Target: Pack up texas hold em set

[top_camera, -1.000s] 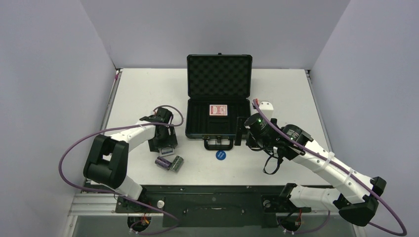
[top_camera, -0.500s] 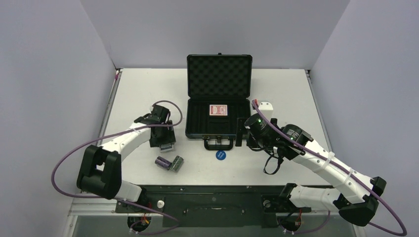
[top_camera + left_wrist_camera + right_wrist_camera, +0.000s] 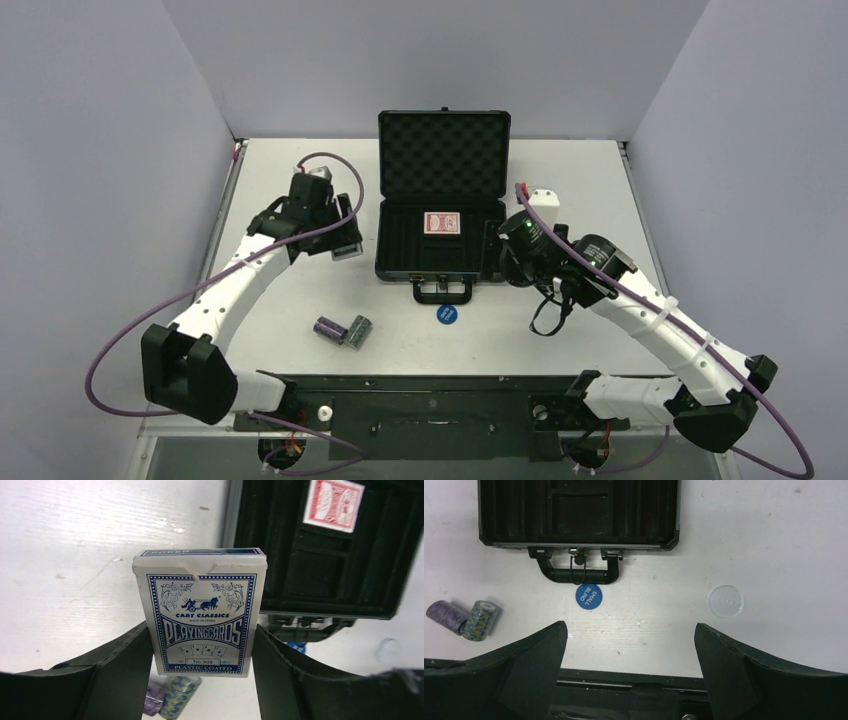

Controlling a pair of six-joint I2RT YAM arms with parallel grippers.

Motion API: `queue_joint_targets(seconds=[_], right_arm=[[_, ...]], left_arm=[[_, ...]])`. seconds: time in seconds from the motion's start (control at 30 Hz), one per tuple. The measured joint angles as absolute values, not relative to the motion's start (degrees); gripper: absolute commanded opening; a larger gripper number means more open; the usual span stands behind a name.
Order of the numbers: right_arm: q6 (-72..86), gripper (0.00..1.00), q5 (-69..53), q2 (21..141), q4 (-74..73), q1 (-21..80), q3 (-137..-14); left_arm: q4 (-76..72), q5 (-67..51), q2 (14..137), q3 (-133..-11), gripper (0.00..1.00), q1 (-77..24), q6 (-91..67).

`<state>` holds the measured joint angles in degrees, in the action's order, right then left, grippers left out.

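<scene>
The case's empty slot by the red deck (image 3: pixel 316 572) lies right of my left gripper in the top view, so next that gripper needs to swing over it, tilt, lower and release.
The black case (image 3: pixel 443 262) lies open at the table's centre with a red deck (image 3: pixel 441 222) in its tray. My left gripper (image 3: pixel 341 246) hangs left of the case, shut on the blue deck (image 3: pixel 200 612), which stands upright between the fingers (image 3: pixel 122 665) above the table. A purple chip stack (image 3: pixel 328 328) and a green chip stack (image 3: pixel 359 330) lie side by side near the front. The blue disc (image 3: pixel 447 314) sits just below the case handle (image 3: pixel 576 575), and the clear disc (image 3: pixel 724 601) lies to its right. My right gripper (image 3: pixel 629 626) is open and holds nothing, off the case's front right corner.
The foam-lined lid (image 3: pixel 443 155) stands upright behind the tray. A black rail (image 3: pixel 624 685) runs along the near table edge. Grey walls close in the left, back and right sides. Purple cables loop from both arms.
My left gripper closed on the blue deck and lifted it off the table, moving away from the chip stacks toward the back. The right arm shifted slightly farther back.
</scene>
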<state>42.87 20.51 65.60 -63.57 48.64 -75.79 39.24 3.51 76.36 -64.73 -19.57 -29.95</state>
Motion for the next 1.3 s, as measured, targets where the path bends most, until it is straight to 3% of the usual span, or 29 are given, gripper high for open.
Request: queue_joint_targets(seconds=[0.27,0.63,0.97,1.3], right_arm=[[43.9,1.00,20.7,65.3,-66.5,39.4,-77.3],[46.5,1.00,20.7,59.9,-67.0,27.4,-75.2],[47.9,0.99,20.5,60.3,-68.3,25.1,-72.1],[47.0,0.97,20.5,58.8,-69.5,23.7,-71.7]], left_arm=[[39.3,0.5,82.7,-69.1,0.00,-21.9,-45.1],[28.8,-2.7,92.0,-70.2,0.00,-33.8,-78.1],[13.8,-6.3,100.5,-69.9,0.00,-38.7,-101.6],[9.5,-5.8,104.6,-69.8,0.00,-39.7,-111.2]])
